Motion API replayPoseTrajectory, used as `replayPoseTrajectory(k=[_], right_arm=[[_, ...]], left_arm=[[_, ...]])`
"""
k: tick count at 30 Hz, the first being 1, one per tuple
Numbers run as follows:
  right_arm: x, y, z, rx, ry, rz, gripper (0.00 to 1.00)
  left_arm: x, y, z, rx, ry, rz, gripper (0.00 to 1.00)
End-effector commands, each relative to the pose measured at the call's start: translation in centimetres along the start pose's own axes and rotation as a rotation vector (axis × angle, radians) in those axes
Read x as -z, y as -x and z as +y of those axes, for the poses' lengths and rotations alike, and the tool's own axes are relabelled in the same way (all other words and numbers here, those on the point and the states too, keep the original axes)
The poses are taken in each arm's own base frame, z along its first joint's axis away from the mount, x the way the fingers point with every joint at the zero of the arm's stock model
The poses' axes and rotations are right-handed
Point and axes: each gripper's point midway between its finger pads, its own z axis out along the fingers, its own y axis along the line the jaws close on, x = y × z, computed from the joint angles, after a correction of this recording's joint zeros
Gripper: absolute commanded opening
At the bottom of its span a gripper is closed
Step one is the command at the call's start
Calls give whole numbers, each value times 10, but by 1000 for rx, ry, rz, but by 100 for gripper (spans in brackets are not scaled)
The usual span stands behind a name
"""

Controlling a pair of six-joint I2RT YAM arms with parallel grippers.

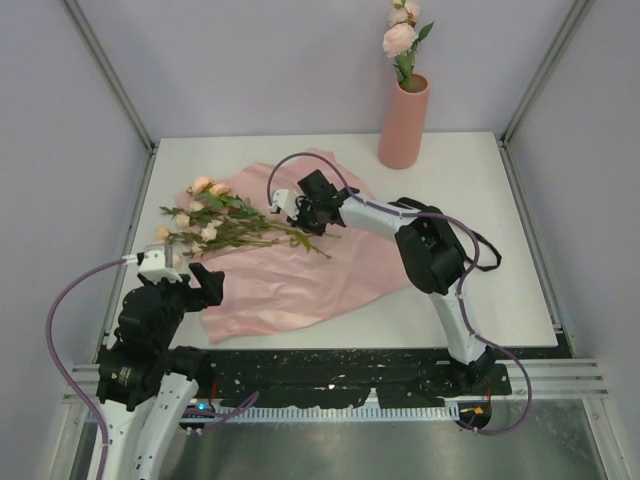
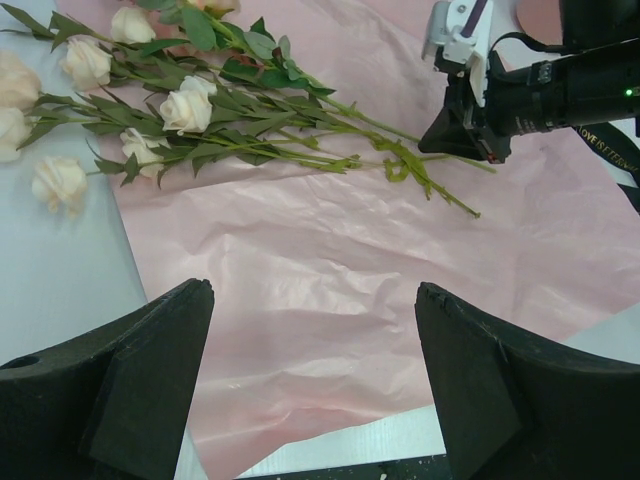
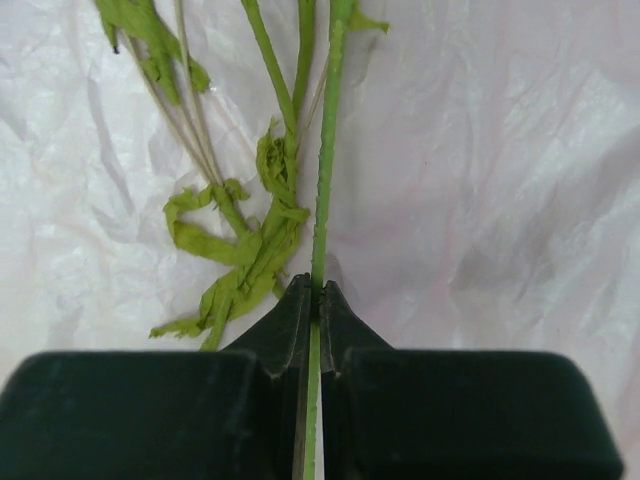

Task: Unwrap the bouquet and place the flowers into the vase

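Taped stems lie alongside. I will lift my right gripper, move it toward the right in the top view and let go of the thin green stem over bare pink paper.
The bouquet lies unwrapped: loose flowers with pale roses and green leafy stems rest on the spread pink paper. My right gripper is down at their stem ends. In the right wrist view it is shut on one thin green stem, which runs straight between the jaws. My left gripper hangs open over the paper's near left part, with nothing between its fingers. The salmon-pink vase stands upright at the back right and holds a pink rose.
Frayed green tape strips lie beside the held stem. A black gold-lettered ribbon lies on the table by the right arm. Some rose heads lie off the paper on the white table. Frame posts stand at the back corners.
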Motion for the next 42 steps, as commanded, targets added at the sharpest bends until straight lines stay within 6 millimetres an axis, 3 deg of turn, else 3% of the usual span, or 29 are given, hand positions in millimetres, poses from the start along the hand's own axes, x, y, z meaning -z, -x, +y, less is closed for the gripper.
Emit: replayPoseTrajectory(k=[1,2,9,10,11,14,15,16,17,18,19,22,24,28,31,33,35,36,37,38,39,42], right_arm=[[59,58,-18,79,-99,-192,5],[73,71,-24,97,-131,-240,6],[112,96,-26,136,-215,-376,5],[112,91,-24,129,-214,-377,5],[125,101,-28,126,-241,-423,6],[140,105,-22,104,-255,-482,5],[159,115,-23,87,-278,-535,5],[158,108,-13,73,-255,-544,5],[175,119,-11,44,-262,-605,5],[170,108,0,17,-238,-599,6],[189,119,1,-18,-252,-671,5],[203,111,26,-72,-237,-762,5],[203,102,40,-102,-223,-769,5],[197,80,65,-159,-204,-745,5],[186,61,90,-204,-169,-699,6],[176,36,107,-252,-159,-646,5],[171,27,102,-318,-189,-605,13],[159,15,103,-346,-181,-527,27],[154,19,87,-397,-230,-482,31],[147,8,87,-428,-232,-407,37],[143,14,73,-474,-276,-375,41],[124,11,82,-582,-210,-268,43]], left_arm=[[0,7,1,3,12,-24,87],[0,8,1,3,13,-24,87],[1,8,1,3,14,-26,87],[1,8,1,2,14,-28,87],[1,8,1,2,14,-28,87],[1,8,1,3,12,-27,87],[0,7,1,6,10,-23,87],[1,6,-1,15,2,-20,87],[0,5,-5,33,-15,-11,86],[1,6,-12,58,-48,-4,86],[1,5,-20,94,-81,11,87],[-8,7,-64,278,-281,51,86],[-23,12,-79,385,-344,45,86],[-65,-6,-83,501,-310,143,86],[-77,-19,-84,522,-288,215,86],[-80,-26,-79,540,-263,213,87],[-81,-33,-71,531,-240,200,87],[-80,-34,-68,517,-227,192,87],[-79,-36,-64,502,-210,187,87],[-77,-36,-60,484,-194,185,87],[-74,-37,-58,466,-185,186,87],[-65,-33,-54,417,-178,169,87]])
